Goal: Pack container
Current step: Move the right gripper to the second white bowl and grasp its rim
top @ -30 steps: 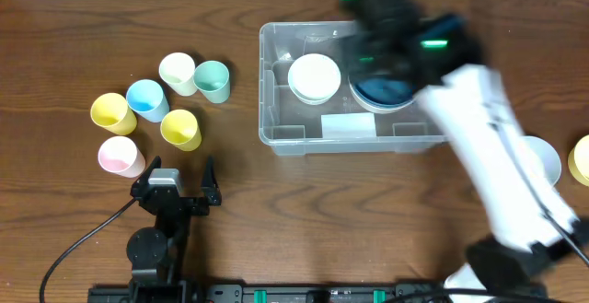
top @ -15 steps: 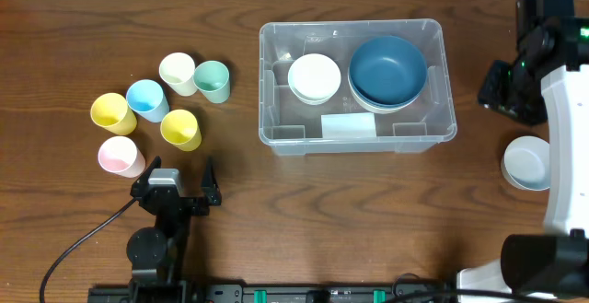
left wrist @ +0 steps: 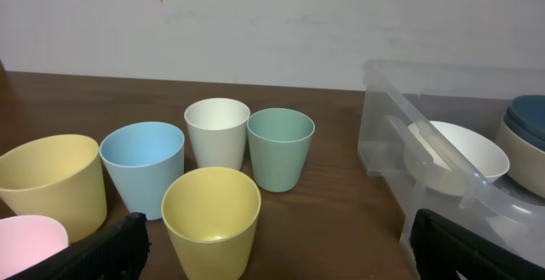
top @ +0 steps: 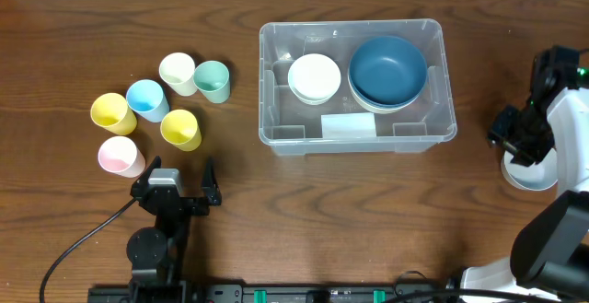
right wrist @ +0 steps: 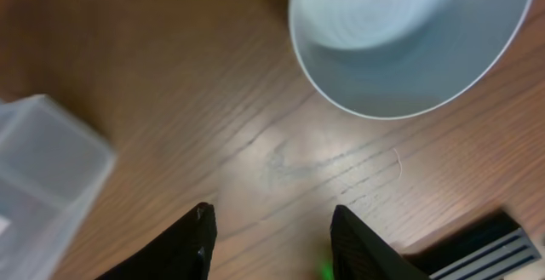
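Observation:
The open fingers of the right gripper hover beside the pale blue bowl, so the right gripper next needs to go down and over toward the pale blue bowl, onto its rim facing the container.
The clear container [top: 269, 82] stands at the table's middle back and holds a white bowl [top: 314, 77], a dark blue bowl [top: 387, 71] and a white label [top: 348, 125]. Its wall shows in the left wrist view [left wrist: 400, 135] and a corner in the right wrist view [right wrist: 43, 161]. My right gripper [top: 520, 145] is open and empty [right wrist: 271, 220], hovering beside a pale blue bowl [top: 534, 172] [right wrist: 409, 42] at the right edge. My left gripper [top: 175, 191] [left wrist: 277, 259] is open and empty near the front, facing the cups.
Several cups stand at the left: cream [top: 177, 73], green [top: 213, 81], light blue [top: 146, 99], two yellow [top: 112, 112] [top: 181, 129] and pink [top: 121, 156]. The nearer yellow cup [left wrist: 210, 216] is just ahead of my left fingers.
My right arm has swung from over the container's dark blue bowl to the right and toward the front, ending above the pale blue bowl. The left arm has not moved.

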### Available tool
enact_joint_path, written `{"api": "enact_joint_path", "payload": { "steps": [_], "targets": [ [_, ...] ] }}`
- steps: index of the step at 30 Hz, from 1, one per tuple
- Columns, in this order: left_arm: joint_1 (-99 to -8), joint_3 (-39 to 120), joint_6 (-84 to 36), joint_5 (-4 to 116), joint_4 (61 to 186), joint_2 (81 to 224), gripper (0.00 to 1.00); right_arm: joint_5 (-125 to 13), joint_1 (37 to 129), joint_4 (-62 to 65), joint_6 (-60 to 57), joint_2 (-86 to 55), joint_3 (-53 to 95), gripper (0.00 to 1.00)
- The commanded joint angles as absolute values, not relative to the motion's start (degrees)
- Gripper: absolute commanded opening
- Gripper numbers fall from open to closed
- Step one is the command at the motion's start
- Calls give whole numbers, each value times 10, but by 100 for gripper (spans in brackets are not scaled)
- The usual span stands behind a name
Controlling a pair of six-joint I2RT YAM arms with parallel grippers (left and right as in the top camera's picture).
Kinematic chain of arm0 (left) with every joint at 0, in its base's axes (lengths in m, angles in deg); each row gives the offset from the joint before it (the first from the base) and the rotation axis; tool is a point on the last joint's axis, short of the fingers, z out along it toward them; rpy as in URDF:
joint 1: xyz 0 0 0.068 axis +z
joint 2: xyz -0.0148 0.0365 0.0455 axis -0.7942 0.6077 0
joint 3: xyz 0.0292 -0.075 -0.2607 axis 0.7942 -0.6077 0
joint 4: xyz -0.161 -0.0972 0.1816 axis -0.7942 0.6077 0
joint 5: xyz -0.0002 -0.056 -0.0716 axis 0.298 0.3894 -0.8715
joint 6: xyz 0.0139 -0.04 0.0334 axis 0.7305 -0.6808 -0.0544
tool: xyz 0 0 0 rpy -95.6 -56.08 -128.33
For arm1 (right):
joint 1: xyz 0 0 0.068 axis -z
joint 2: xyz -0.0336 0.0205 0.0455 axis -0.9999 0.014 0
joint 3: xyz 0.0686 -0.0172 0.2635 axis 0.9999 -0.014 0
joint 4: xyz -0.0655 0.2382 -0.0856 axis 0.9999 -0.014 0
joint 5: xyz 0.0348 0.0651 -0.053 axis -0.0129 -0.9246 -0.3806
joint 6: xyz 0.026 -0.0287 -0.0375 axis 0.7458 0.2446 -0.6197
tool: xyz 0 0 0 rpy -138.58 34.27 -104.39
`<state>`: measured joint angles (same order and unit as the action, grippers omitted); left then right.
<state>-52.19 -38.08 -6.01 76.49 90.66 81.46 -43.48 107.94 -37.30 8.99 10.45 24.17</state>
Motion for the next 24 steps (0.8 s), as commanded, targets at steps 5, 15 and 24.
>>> {"api": "enact_joint_path", "payload": {
  "steps": [5,15,24],
  "targets": [
    [-519,-391,-57,757,926,811,98,-430,1127,-333,56,102,226,46],
    [-519,-391,-57,757,926,811,98,-437,1141,-222,9,102,195,38],
    [-519,-391,-57,757,926,811,98,-434,1141,-161,28,103,124,34]
  ]
}}
